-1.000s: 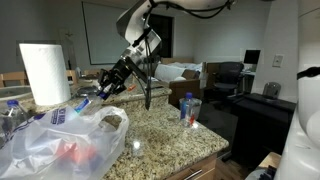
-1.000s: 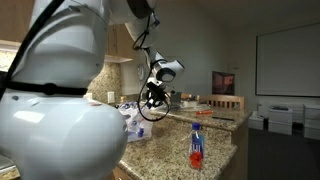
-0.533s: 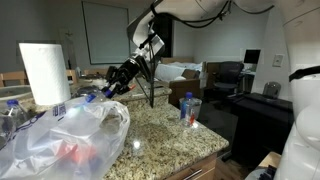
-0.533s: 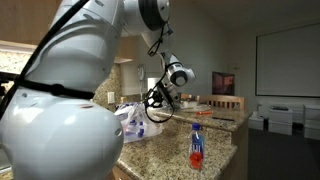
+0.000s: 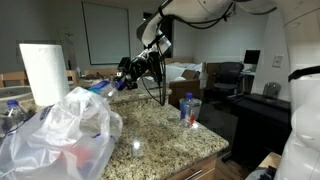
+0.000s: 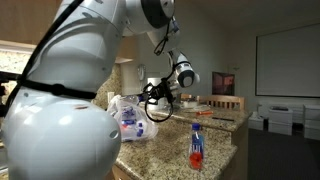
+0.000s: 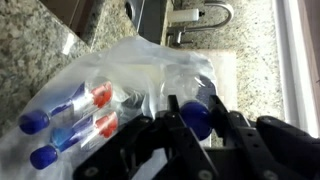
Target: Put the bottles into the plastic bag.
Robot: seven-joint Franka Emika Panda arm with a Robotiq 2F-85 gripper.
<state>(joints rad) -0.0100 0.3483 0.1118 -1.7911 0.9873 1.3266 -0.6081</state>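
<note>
The held bottle is hanging at the bag's raised edge, so my gripper should next move farther down over the bag, beside the bottles lying inside, and let go of the cap.
My gripper [image 7: 196,106] is shut on the blue cap of a clear bottle [image 7: 198,122], held over the crumpled clear plastic bag [image 7: 130,75]. The bottle's body lies against the bag's plastic; I cannot tell whether it is inside. Two bottles [image 7: 62,112] with blue caps and red labels lie inside the bag. In both exterior views the gripper [image 5: 124,80] [image 6: 160,98] hovers at the bag's [image 5: 62,135] [image 6: 126,118] raised top edge. Another bottle [image 5: 190,109] [image 6: 197,146] with a blue cap and red label stands upright on the granite counter [image 5: 150,130], apart from the bag.
A paper towel roll [image 5: 44,72] stands behind the bag. A sink with a faucet [image 7: 196,13] lies beyond the bag in the wrist view. More bottles [image 5: 10,108] sit at the counter's far end. An office chair [image 5: 222,78] and desks stand past the counter.
My gripper has moved up and away from the paper towel side with the bottle in it. The bag's top edge has risen with it and now stands taller.
</note>
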